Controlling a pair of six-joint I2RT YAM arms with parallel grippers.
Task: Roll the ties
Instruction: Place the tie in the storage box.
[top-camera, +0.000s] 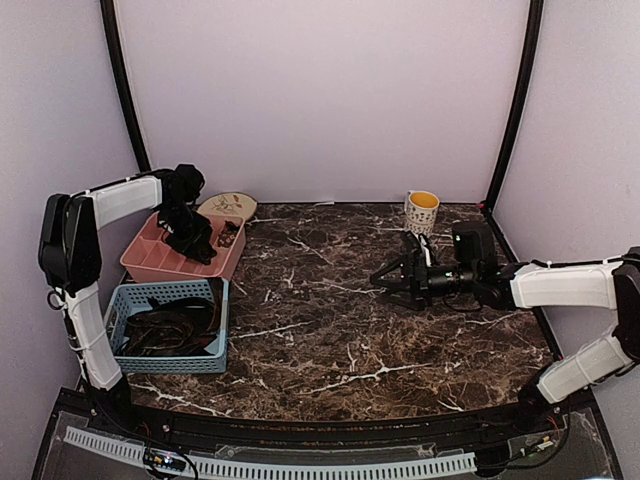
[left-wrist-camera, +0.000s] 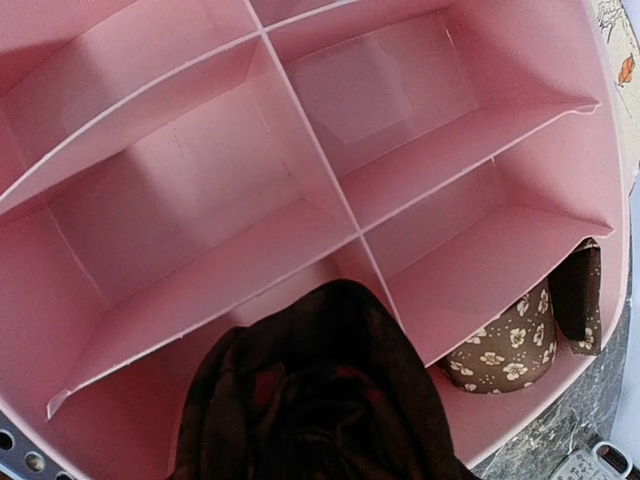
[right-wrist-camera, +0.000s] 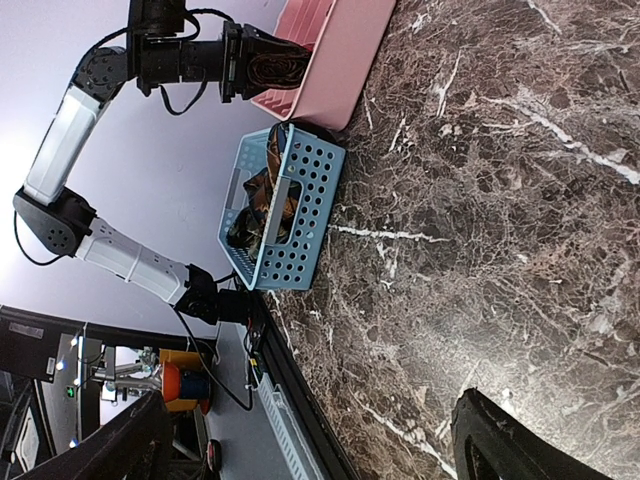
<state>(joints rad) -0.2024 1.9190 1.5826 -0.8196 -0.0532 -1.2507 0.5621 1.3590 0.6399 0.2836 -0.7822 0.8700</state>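
Observation:
My left gripper turns slightly and moves away from the tray's long divider next while lowering into the tray's near section, since the reddish-brown rolled tie still overlaps that divider.
A dark reddish-brown rolled tie (left-wrist-camera: 320, 390) fills the bottom of the left wrist view and hides my fingers. My left gripper (top-camera: 190, 236) is shut on it, just above a near compartment of the pink divided tray (left-wrist-camera: 300, 130). A brown flower-patterned rolled tie (left-wrist-camera: 505, 350) stands in the tray's corner compartment, with a dark fold of fabric (left-wrist-camera: 578, 300) beside it. More ties (top-camera: 165, 330) lie loose in the blue basket (top-camera: 213, 362). My right gripper (top-camera: 390, 278) hovers open over the marble table, right of centre, with nothing between its fingers (right-wrist-camera: 505, 445).
A white and yellow mug (top-camera: 422, 210) stands at the back right. A beige patterned plate (top-camera: 228, 205) lies behind the pink tray (top-camera: 150, 262). The blue basket (right-wrist-camera: 290, 200) sits at the table's front left edge, next to the pink tray (right-wrist-camera: 340, 50).

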